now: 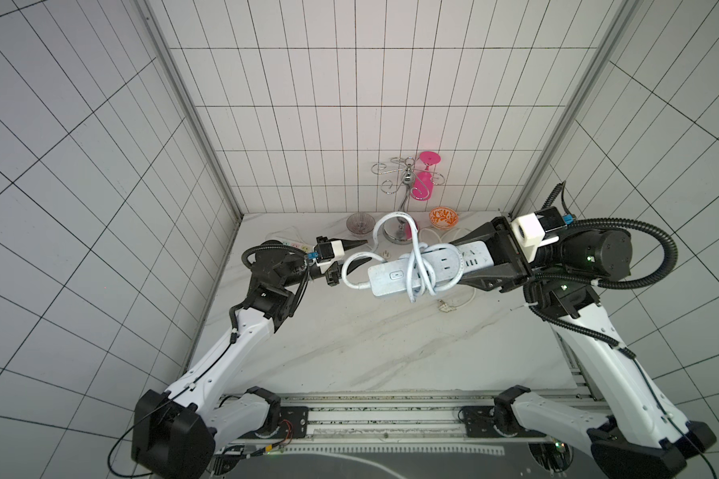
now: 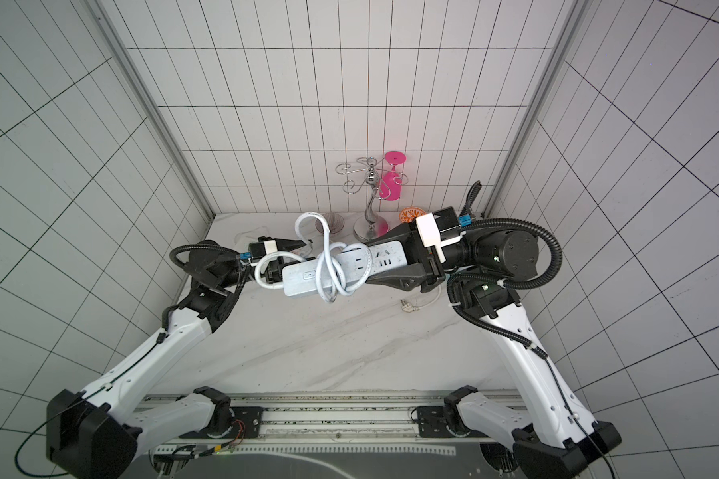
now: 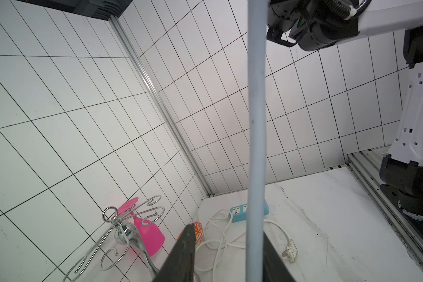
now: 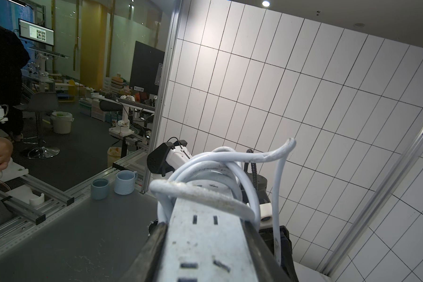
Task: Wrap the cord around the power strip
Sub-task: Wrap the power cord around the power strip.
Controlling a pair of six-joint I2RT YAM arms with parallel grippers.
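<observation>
The straight part of the cord is already between my left gripper's open fingers, so they need to ease forward around it next and close on it there.
The pale blue-grey power strip (image 1: 395, 275) (image 2: 304, 275) (image 4: 205, 239) hangs level above the marble table, and my right gripper (image 1: 457, 263) (image 2: 374, 260) (image 4: 205, 224) is shut on its right end. The cord (image 1: 391, 220) (image 2: 308, 217) (image 4: 230, 171) crosses the strip's middle in several turns. One tall loop stands up behind the strip, and a smaller loop curls off its left end. My left gripper (image 1: 355, 257) (image 2: 295, 253) (image 3: 226, 230) sits at that left end. Its jaws are open, with a straight run of cord (image 3: 255, 122) passing between them against one finger.
At the back stand a chrome glass rack (image 1: 407, 182) with a pink glass (image 1: 424, 182), an orange bowl (image 1: 443, 217) and a clear bowl (image 1: 360, 224). A bright blue strip (image 3: 237, 213) with white cable and plug (image 3: 289, 252) lies under the raised strip. A white strip (image 1: 295, 244) lies behind the left arm.
</observation>
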